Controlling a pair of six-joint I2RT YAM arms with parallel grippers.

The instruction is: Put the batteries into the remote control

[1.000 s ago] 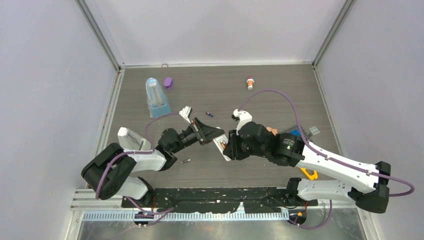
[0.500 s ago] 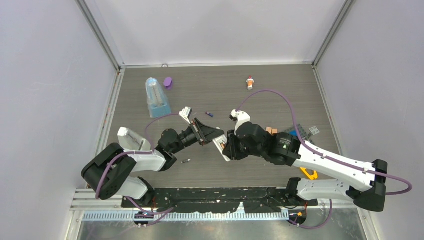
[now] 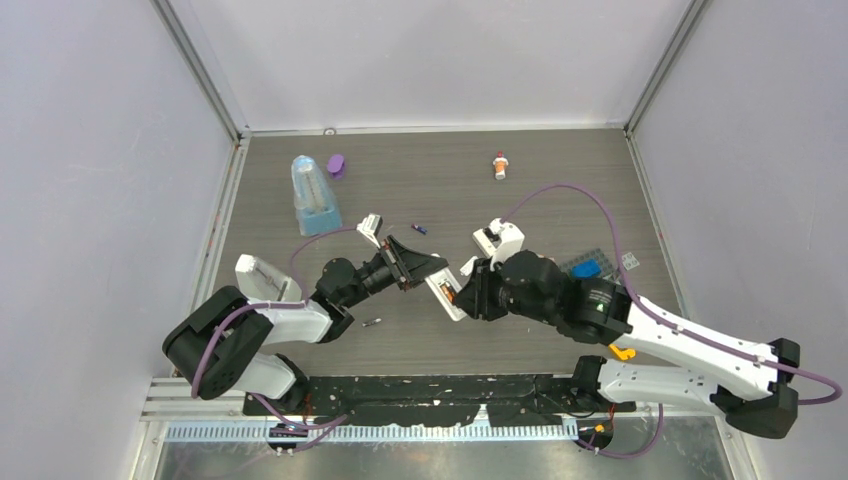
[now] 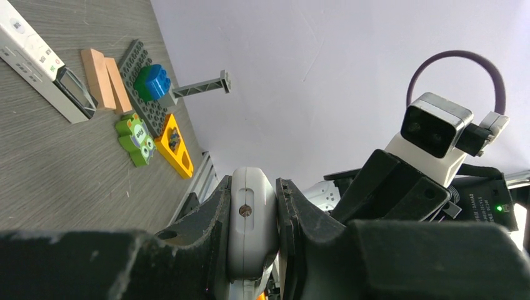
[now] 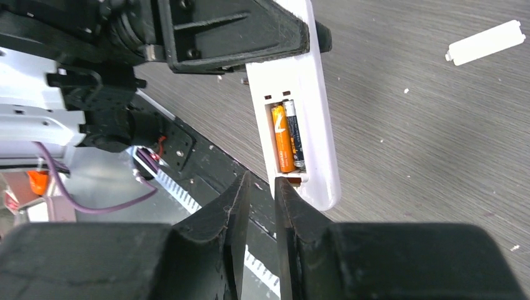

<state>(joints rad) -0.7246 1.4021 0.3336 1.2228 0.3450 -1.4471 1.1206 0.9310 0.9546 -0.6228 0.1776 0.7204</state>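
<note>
Next, my left gripper lowers the remote control point(image 5: 300, 94) to the bare tabletop beneath it and lets go of it there, because both batteries already lie in the bay.
My left gripper point(image 3: 422, 268) is shut on one end of the white remote control point(image 5: 300, 94) and holds it off the table, battery bay facing up. In the open bay lie two batteries side by side, an orange one point(image 5: 283, 139) and a dark one point(image 5: 295, 134). My right gripper point(image 5: 261, 187) hovers just beyond the remote's free end, its jaws a narrow gap apart with nothing between them. The left wrist view shows the remote's end point(image 4: 251, 225) pinched between the fingers. A purple battery point(image 3: 420, 229) and a dark battery point(image 3: 371, 322) lie on the table.
A small white cover point(image 5: 486, 42) lies on the table past the remote. A red-and-white bottle point(image 3: 500, 165) stands at the back. A blue clear container point(image 3: 312, 195) and a purple cap point(image 3: 336, 165) sit back left. Toy bricks point(image 4: 150, 81) and a white bar point(image 4: 34, 59) lie to the right.
My right arm has shifted a little to the right, drawing its gripper slightly back from the remote's end. The left arm and the remote have not moved.
</note>
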